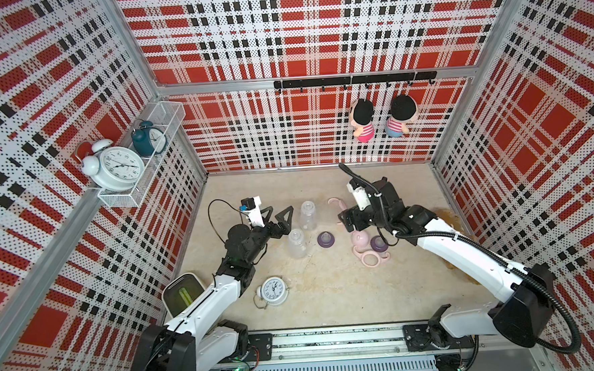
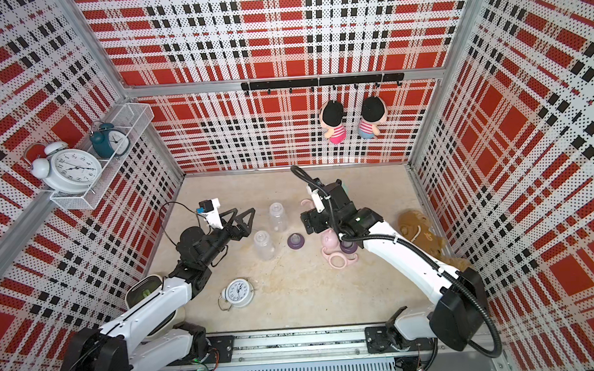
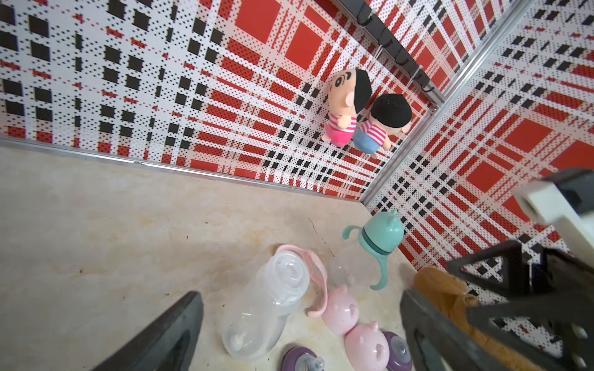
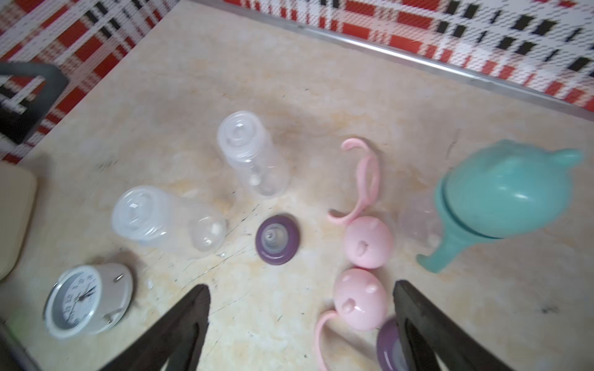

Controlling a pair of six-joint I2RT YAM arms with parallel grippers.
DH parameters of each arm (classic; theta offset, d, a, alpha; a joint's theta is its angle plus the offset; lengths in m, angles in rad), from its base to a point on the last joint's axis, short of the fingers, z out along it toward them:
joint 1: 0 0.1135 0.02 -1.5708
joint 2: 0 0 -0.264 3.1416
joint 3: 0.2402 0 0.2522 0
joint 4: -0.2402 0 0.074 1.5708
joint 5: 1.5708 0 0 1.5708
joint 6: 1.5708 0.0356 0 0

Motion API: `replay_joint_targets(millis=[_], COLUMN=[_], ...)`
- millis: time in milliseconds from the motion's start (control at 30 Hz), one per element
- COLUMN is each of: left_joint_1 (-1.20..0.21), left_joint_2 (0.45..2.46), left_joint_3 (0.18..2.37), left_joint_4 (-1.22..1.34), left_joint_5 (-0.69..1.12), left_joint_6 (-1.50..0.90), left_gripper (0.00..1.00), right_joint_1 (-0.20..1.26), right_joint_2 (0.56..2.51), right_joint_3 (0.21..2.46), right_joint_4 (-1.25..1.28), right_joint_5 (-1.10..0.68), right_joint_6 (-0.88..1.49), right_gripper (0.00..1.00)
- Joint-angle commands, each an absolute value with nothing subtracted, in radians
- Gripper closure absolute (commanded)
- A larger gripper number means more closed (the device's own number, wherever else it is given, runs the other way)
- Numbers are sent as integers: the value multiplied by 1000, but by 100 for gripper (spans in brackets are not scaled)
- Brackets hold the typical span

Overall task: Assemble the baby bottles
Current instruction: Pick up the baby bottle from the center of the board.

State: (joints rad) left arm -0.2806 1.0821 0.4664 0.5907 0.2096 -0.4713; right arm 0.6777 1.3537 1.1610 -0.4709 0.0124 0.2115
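Note:
The right gripper will next move across past the purple collar and down around the top of the clear bottle nearer the alarm clock, because that bottle has no cap on.
Two clear bottles (image 1: 307, 215) (image 1: 297, 244) stand open-topped mid-table. Beside them lies a purple nipple collar (image 1: 325, 239). Further right are two pink eared caps (image 4: 368, 242) (image 4: 360, 298), two pink handle rings (image 4: 366, 180) (image 1: 374, 258) and a second purple collar (image 1: 379, 243). A teal-capped bottle with handles (image 3: 382, 233) stands near the back wall, behind the right arm. My left gripper (image 1: 278, 217) is open and empty, just left of the clear bottles. My right gripper (image 4: 300, 289) hangs open above the pink parts, holding nothing.
A white alarm clock (image 1: 273, 290) lies near the front. A brown plush toy (image 2: 416, 229) sits against the right wall. A bin (image 1: 182, 293) stands at the left under my left arm. A wall shelf (image 1: 122, 199) holds clocks; two dolls (image 1: 363, 120) hang at the back.

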Motion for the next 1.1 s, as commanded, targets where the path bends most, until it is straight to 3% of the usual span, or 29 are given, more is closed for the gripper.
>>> replay_joint_targets(millis=[0,367,1067], left_joint_1=[-265,-262,-258], left_joint_2=[1060,1025,989], left_joint_3=[492,508,497], left_joint_4=[542,424,370], left_joint_5=[152,54,23], left_joint_6=[-506,-515,-483], left_gripper=[2,2,2], right_joint_1=[741,901,924], right_joint_2=[1341,1520,1805], right_joint_3=[1104,1051,1186], right_joint_4=[-307,-51,94], right_joint_5=[-46,-98,-117], right_joint_6=[204,180,180], right_gripper=[9,10,13])
